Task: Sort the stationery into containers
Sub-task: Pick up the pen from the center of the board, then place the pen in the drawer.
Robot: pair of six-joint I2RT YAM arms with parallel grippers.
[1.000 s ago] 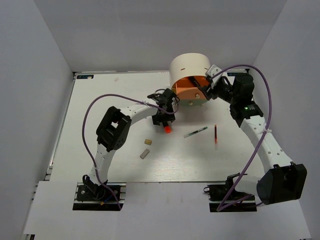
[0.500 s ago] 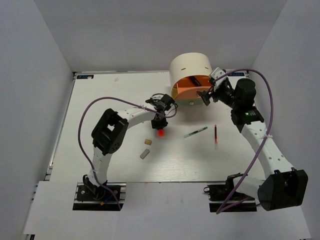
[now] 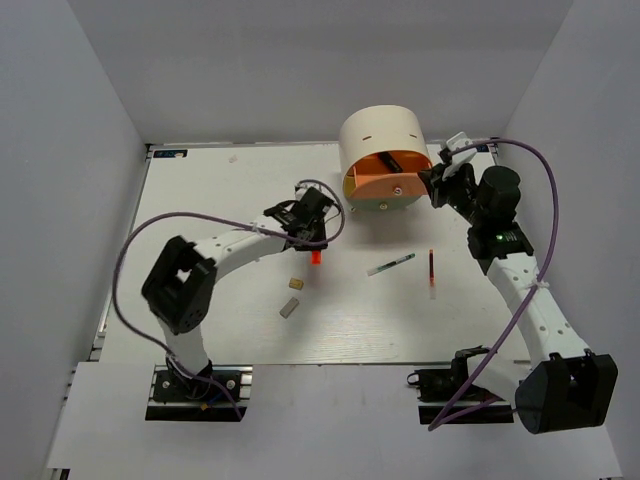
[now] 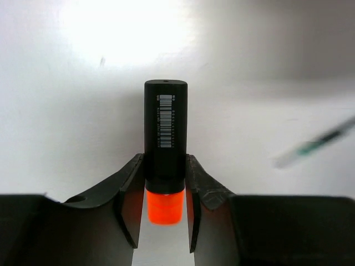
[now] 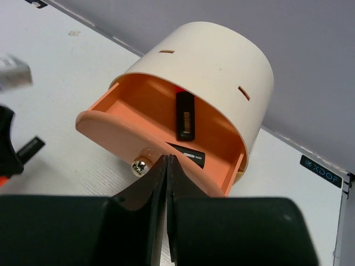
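Note:
The orange drawer is open, so I need to raise my left gripper and move it outward, tilting toward the drawer unit, to release the highlighter over the orange drawer's bottom.
My left gripper is shut on a black-bodied highlighter with an orange cap, just above the table. In the top view this gripper is left of the cream drawer unit. The unit's orange drawer stands pulled out, with two black items lying inside. My right gripper is shut on nothing, just in front of the drawer's rim and beside its shiny knob. From above, the right gripper is at the drawer's right side.
A thin white pen and a thin red pen lie in front of the unit. Two beige erasers lie below my left gripper. Grey walls close in the table on three sides.
The left arm has swung to the left with the orange highlighter. The right gripper has drawn back to the right from the drawer front and shut.

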